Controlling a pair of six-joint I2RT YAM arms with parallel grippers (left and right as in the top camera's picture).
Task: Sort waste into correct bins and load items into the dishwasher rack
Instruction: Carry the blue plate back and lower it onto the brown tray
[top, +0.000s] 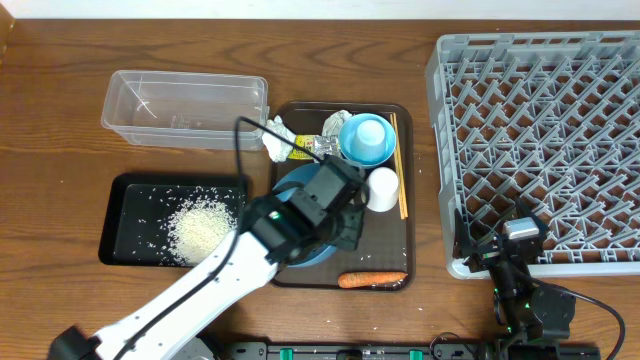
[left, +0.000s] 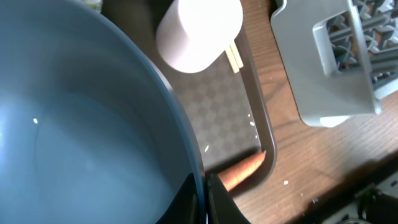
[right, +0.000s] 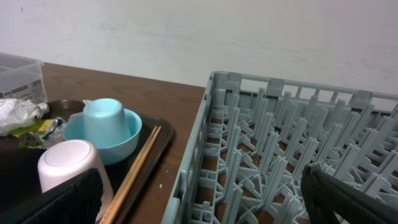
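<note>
My left gripper should open its fingers off the large blue plate's rim and shift a little toward the carrot.
My left gripper (left: 206, 200) is shut on the rim of the large blue plate (left: 81, 124), which lies on the brown tray (top: 400, 250) under the arm (top: 300, 215). The carrot (left: 242, 169) lies just past the pinched rim, near the tray's front edge (top: 372, 280). Also on the tray are the white cup (top: 382, 188), the chopsticks (top: 399, 165), and the light blue cup (top: 368, 133) upside down in the blue bowl (top: 350, 150). Tissue (top: 280, 135) and foil wrapper (top: 303, 151) lie at the back. My right gripper (right: 202, 205) stands open at the grey rack (top: 545, 150).
The clear tub (top: 185, 108) sits at the back left. In front of it the black tray (top: 130, 200) holds a pile of rice (top: 203, 225). A few grains lie on the brown tray and on the table beside it. The rack's near corner (left: 336, 62) is close to the tray.
</note>
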